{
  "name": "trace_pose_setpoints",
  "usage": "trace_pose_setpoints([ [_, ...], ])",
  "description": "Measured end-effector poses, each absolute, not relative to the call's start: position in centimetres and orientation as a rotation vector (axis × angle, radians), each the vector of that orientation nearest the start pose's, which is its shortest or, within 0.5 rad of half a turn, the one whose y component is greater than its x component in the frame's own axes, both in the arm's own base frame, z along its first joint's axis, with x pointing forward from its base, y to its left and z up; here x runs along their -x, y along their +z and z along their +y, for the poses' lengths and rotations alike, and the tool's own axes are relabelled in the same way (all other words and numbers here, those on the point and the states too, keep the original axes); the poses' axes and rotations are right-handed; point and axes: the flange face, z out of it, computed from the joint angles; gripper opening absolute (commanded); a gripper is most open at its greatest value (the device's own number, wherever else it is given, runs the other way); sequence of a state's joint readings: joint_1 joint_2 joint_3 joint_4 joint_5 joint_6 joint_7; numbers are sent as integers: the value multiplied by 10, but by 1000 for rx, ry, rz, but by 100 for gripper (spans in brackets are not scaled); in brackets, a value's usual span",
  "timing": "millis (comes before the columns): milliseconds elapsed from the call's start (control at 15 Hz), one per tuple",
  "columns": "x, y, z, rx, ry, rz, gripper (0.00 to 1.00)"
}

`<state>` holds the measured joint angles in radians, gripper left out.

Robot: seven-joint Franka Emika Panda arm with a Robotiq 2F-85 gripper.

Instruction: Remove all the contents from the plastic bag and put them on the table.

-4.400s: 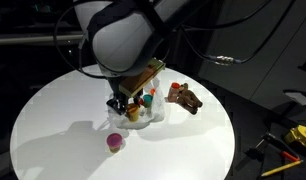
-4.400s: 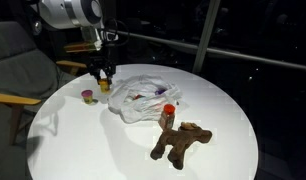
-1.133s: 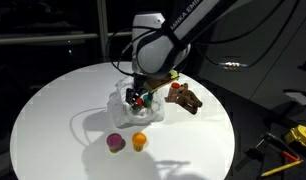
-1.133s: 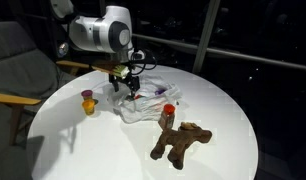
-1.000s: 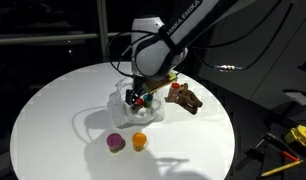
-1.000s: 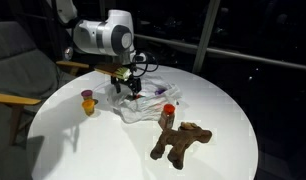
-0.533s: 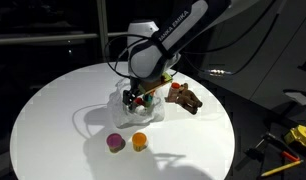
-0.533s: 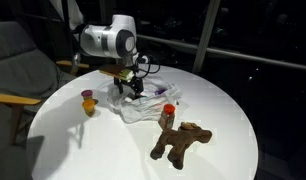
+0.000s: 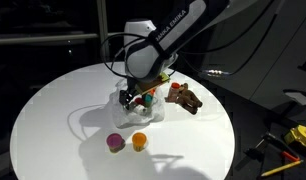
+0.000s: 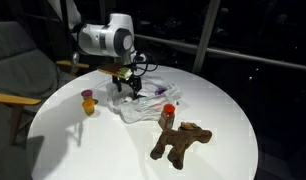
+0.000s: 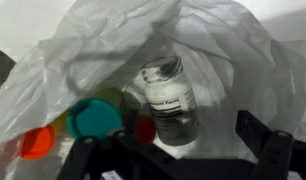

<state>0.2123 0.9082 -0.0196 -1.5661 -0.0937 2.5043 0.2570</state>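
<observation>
The white labelled bottle is inside the bag below my gripper, and the gap between my open fingers reaches across it. My gripper should next lower its fingers around the bottle's sides and close.
The crumpled plastic bag lies near the middle of the white table. My gripper is open and sits at the bag's mouth, holding nothing. In the wrist view a white labelled bottle rests inside the bag between and beyond my dark fingers. A teal piece, a red piece and an orange-red piece lie to its left. A purple piece and an orange piece stand on the table. The brown toy figure lies beside the bag.
A red-capped bottle shows at the bag's edge in an exterior view. A chair stands by the table's rim. Yellow tools lie on the floor off the table. My arm reaches over the table's far side.
My gripper has shifted slightly lower into the bag's mouth and opened wider. Since the oldest frames the orange piece has joined the purple one on the table.
</observation>
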Motion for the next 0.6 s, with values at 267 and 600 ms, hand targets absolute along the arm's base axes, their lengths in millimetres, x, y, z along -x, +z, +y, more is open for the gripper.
trace_pose_setpoints([
  [267,-677,107,147,3204,-72,-56,100],
  [600,-675,101,143,3211,-44,-47,100],
])
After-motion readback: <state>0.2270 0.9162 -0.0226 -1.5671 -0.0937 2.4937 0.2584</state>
